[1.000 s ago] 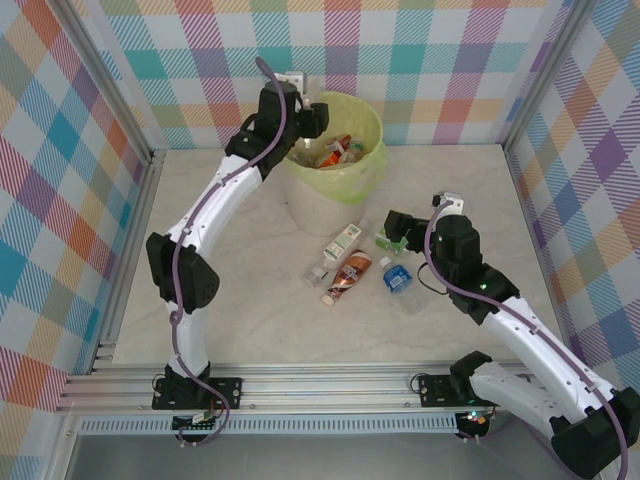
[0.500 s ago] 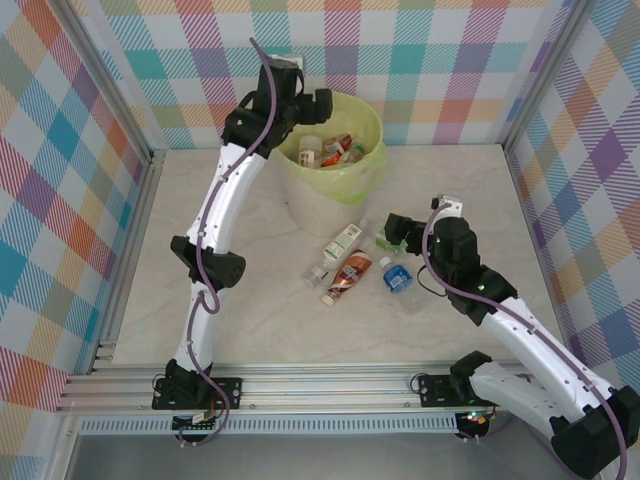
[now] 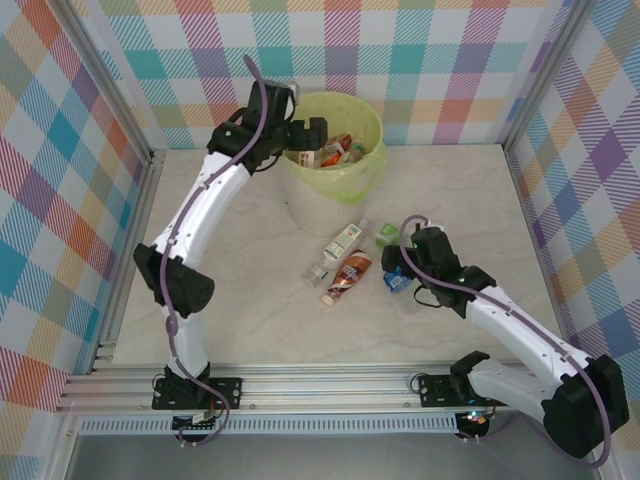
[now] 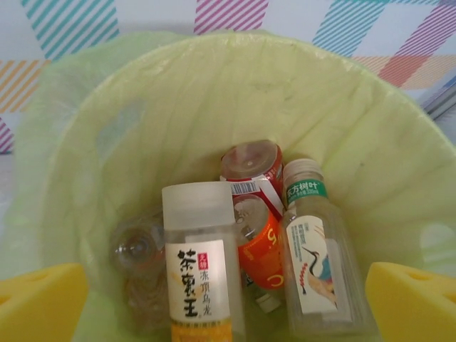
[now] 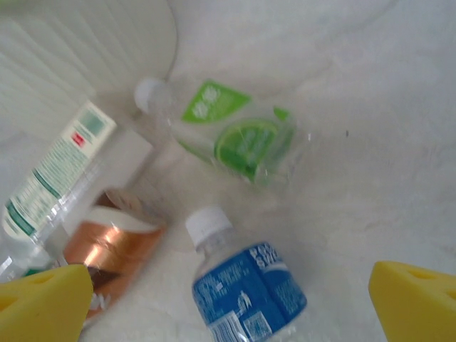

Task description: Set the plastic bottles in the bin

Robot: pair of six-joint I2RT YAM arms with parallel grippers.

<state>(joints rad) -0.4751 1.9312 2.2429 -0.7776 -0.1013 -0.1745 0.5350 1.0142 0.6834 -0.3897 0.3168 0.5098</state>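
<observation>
My right gripper moves down and slightly back next, and closes its fingers around the bottle's label (image 3: 397, 280) (image 5: 249, 291). The blue-label bottle has bare table along both sides.
The bin (image 3: 345, 180), beige with a yellow-green liner, stands at the back of the table. My left gripper (image 3: 306, 136) hovers open over its rim. In the left wrist view the bin's liner (image 4: 214, 85) holds several plastic bottles: a frosted one with a yellow label (image 4: 199, 278), a red-orange one (image 4: 258, 214) and a crane-label one (image 4: 313, 267); the left gripper (image 4: 228, 313) is empty above them. My right gripper (image 3: 397, 268) is open low over the blue-label bottle (image 5: 249, 292), which lies below its yellow pads (image 5: 43, 303). The right gripper (image 5: 228, 306) touches nothing.
Lying on the table in front of the bin are a lime-label bottle (image 5: 239, 139), a green-and-white-label bottle (image 3: 342, 241), a brown-label bottle (image 3: 348, 274) and the blue-label one. The bin's ribbed wall (image 5: 85, 43) is close to the left.
My left gripper opened over the bin and the frosted bottle dropped in; it then drew slightly back. My right gripper moved down, toward the blue-label bottle.
</observation>
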